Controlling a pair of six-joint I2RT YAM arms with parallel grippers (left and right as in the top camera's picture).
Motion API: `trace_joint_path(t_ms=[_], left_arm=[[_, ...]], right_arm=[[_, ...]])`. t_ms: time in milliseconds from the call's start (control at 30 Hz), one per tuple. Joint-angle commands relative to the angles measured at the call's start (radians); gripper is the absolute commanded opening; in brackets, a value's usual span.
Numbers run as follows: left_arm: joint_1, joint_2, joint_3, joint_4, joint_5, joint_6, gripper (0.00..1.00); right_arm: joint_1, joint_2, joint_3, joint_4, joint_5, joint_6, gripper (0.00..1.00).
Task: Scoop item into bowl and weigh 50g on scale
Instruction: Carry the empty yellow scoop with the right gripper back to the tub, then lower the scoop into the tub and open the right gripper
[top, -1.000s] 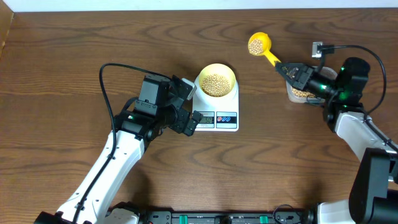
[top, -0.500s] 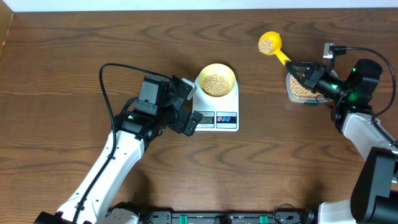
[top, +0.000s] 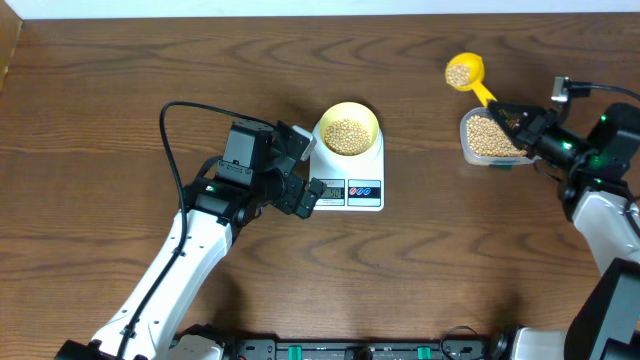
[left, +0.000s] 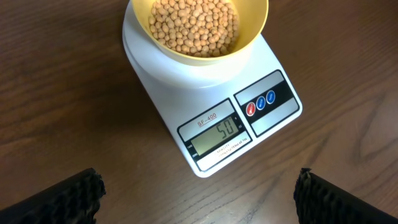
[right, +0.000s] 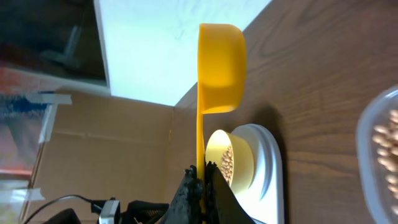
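Observation:
My right gripper should next move back and down to release the scoop (top: 465, 72) in the bean tub (top: 491, 137) below it, because the scale shows the target weight.
The pale yellow bowl (top: 347, 129) holds tan beans (top: 347, 134) and stands on the white scale (top: 356, 190). In the left wrist view the bowl (left: 252, 28) and the scale (left: 205, 93) show, and the display (left: 217, 132) reads 50. My left gripper (top: 303, 170) is open just left of the scale, its fingertips (left: 199, 193) wide apart over bare wood. My right gripper (top: 512, 122) is shut on the handle of the bright yellow scoop (top: 465, 72), which holds beans at the far right. The scoop (right: 221, 65) shows edge-on in the right wrist view, pinched at its handle by the gripper (right: 202, 177).
A clear plastic tub (top: 487, 138) of beans stands under my right gripper. The table's far edge (top: 320, 14) runs along the top, with a cardboard box corner (top: 8, 50) at the far left. Cables trail from both arms.
My right gripper has carried the scoop of beans to the right, away from the scale and toward the tub. The left arm, bowl and scale have not moved.

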Motion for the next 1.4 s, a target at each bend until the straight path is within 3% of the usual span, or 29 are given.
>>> trace_joint_path(t_ms=[0, 433, 767, 1133, 1300, 1367], left_arm=[[0.005, 0.007, -0.006, 0.001, 0.009, 0.005, 1.00], [0.005, 0.007, -0.006, 0.001, 0.008, 0.005, 1.00], [0.005, 0.007, -0.006, 0.001, 0.008, 0.005, 1.00], [0.005, 0.007, -0.006, 0.001, 0.008, 0.005, 1.00], [0.004, 0.007, -0.006, 0.001, 0.009, 0.005, 1.00], [0.005, 0.007, -0.006, 0.001, 0.008, 0.005, 1.00]], right_arm=[[-0.029, -0.023, 0.004, -0.023, -0.050, -0.010, 0.01], [-0.160, -0.023, 0.004, -0.402, 0.031, -0.275, 0.01], [-0.216, -0.027, 0.004, -0.589, 0.114, -0.426, 0.01], [-0.206, -0.027, 0.004, -0.618, 0.267, -0.481, 0.01], [-0.204, -0.027, 0.004, -0.618, 0.347, -0.481, 0.22], [-0.204, -0.027, 0.004, -0.618, 0.361, -0.481, 0.38]])
